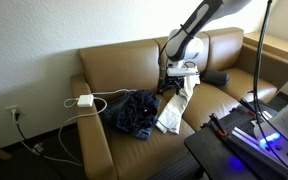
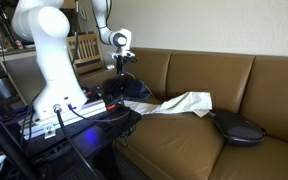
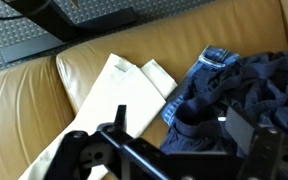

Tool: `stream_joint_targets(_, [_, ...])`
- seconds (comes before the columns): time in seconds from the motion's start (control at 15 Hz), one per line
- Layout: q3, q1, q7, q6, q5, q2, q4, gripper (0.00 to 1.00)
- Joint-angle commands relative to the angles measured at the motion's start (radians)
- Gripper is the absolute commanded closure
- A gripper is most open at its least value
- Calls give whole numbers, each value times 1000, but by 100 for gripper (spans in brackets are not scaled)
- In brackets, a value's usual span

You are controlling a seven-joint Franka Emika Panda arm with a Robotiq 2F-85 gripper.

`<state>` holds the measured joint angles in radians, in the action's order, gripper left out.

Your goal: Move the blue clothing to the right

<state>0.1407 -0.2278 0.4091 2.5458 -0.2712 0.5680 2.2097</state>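
The raised fold at the blue clothing's edge (image 1: 152, 109) (image 3: 190, 115) gives my fingers something to grip, so next I should lower my gripper and move it away from the white cloth, onto that fold.
The blue clothing (image 1: 132, 112) lies crumpled on the seat of a brown leather couch (image 1: 114, 65), near the armrest; in the wrist view it (image 3: 246, 88) fills the right side. A white cloth (image 1: 174, 108) lies beside it, touching its edge, and shows in the wrist view (image 3: 112, 92) and in an exterior view (image 2: 181, 102). My gripper (image 1: 171, 86) hangs above where the two cloths meet. In the wrist view its fingers (image 3: 179, 135) are spread wide over the near edge of the blue clothing, open and holding nothing. It also shows in an exterior view (image 2: 122, 75).
A black case (image 1: 216, 78) lies on the far seat, also seen in an exterior view (image 2: 239, 128). A white charger with cable (image 1: 84, 100) sits on the armrest. A stand with glowing equipment (image 1: 254, 135) is in front of the couch. The white robot base (image 2: 46, 60) stands close by.
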Motion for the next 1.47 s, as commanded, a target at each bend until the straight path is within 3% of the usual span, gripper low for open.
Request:
stream_joint_targets(0.0, [-24, -123, 116, 115, 24, 194, -166, 0])
stream_joint_targets(0.2, [-61, -196, 196, 124, 25, 272, -262, 0])
stream_joint_targets(0.27, [-30, -169, 159, 124, 11, 235, -203, 0])
stream_joint_targets(0.47, [-34, -186, 171, 123, 12, 258, -228, 0])
stream_joint_targets(0.53, [-90, -236, 213, 112, 53, 269, -235, 0])
stream_joint_targets(0.67, [-141, -273, 227, 173, 111, 322, -256, 0])
stream_joint_targets(1.07, [-148, -279, 213, 434, 96, 481, -325, 0])
stream_joint_targets(1.4, [-232, -358, 208, 526, 92, 588, -401, 0])
